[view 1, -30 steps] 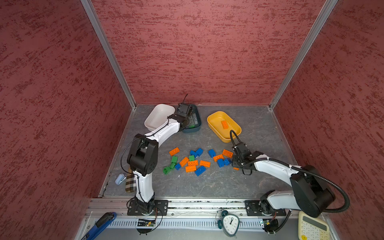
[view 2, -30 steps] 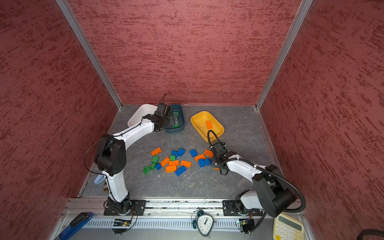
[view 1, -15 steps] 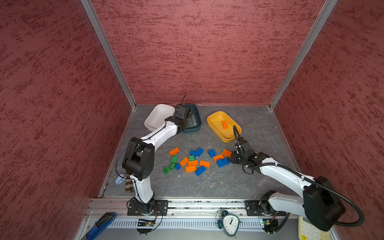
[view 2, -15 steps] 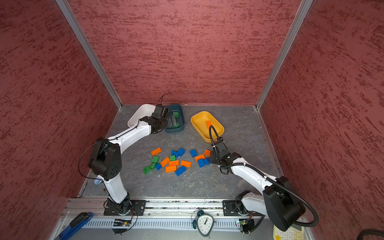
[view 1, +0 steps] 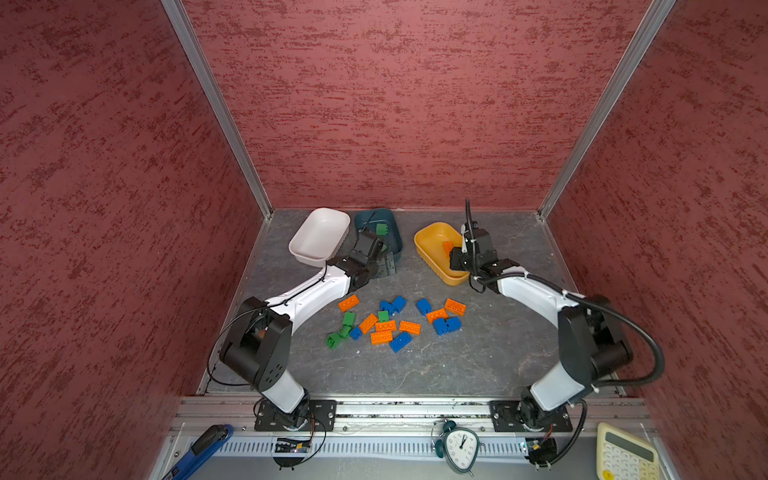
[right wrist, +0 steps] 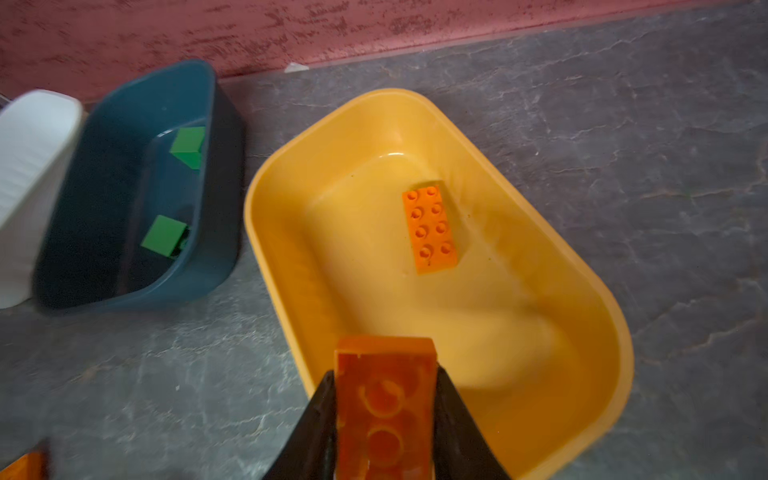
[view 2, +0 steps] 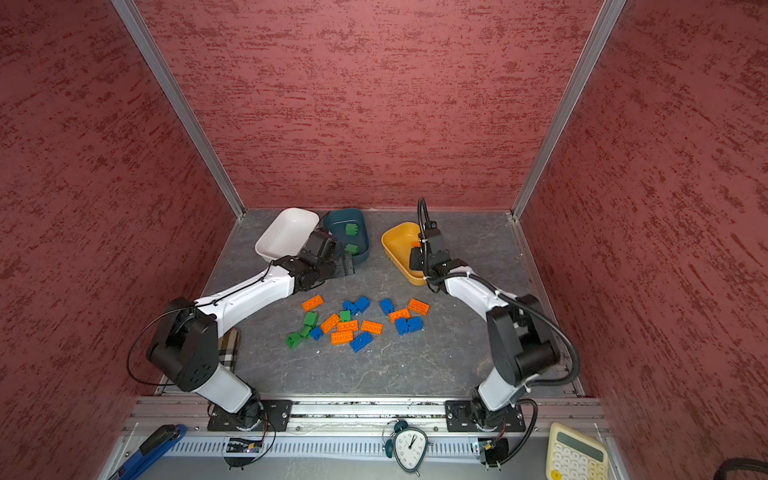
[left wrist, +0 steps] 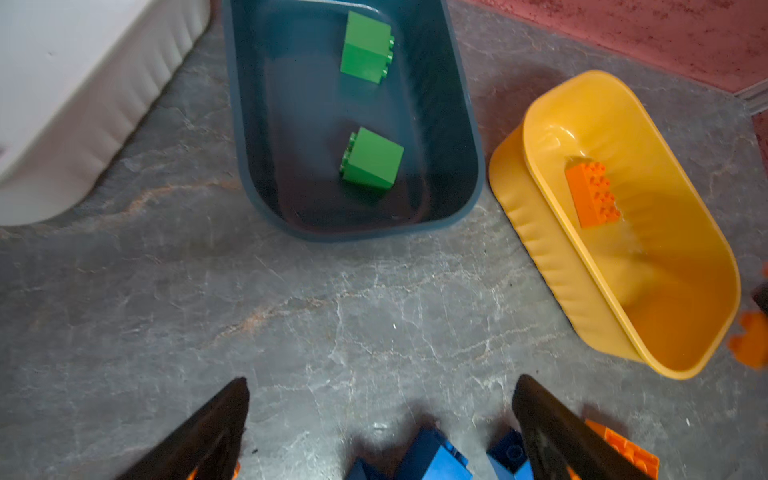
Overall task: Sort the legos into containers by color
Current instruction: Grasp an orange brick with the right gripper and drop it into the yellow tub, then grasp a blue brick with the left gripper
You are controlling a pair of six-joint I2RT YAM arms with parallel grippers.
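I will next move my left gripper back and down onto the outer blue lego of the pair (view 1: 399,303) (left wrist: 435,461) nearest the teal container, because there is bare floor beside it.
My right gripper (right wrist: 384,386) is shut on an orange lego (right wrist: 386,399), held underside up over the near end of the yellow container (right wrist: 291,291). Another orange lego (right wrist: 430,230) lies inside that container. In both top views the right gripper (view 1: 455,261) hangs over the yellow container (view 1: 432,257). My left gripper (left wrist: 384,382) stands open and empty above bare floor, just in front of the teal container (left wrist: 249,166), which holds two green legos (left wrist: 372,158). The white container (view 1: 320,237) holds nothing. Orange (view 1: 386,326), blue (view 1: 446,325) and green (view 1: 348,320) legos lie mixed mid-floor.
Red walls close in the floor on three sides. Along the front rail (view 1: 415,409) lie a blue-handled tool (view 1: 199,449), a small clock (view 1: 461,446) and a pale yellow calculator (view 1: 623,455). A plaid object (view 2: 228,349) lies beside the left arm's base.
The right arm has lifted an orange lego off the floor pile and carried it back over the yellow container. The left gripper, still open, has drawn back from the teal container.
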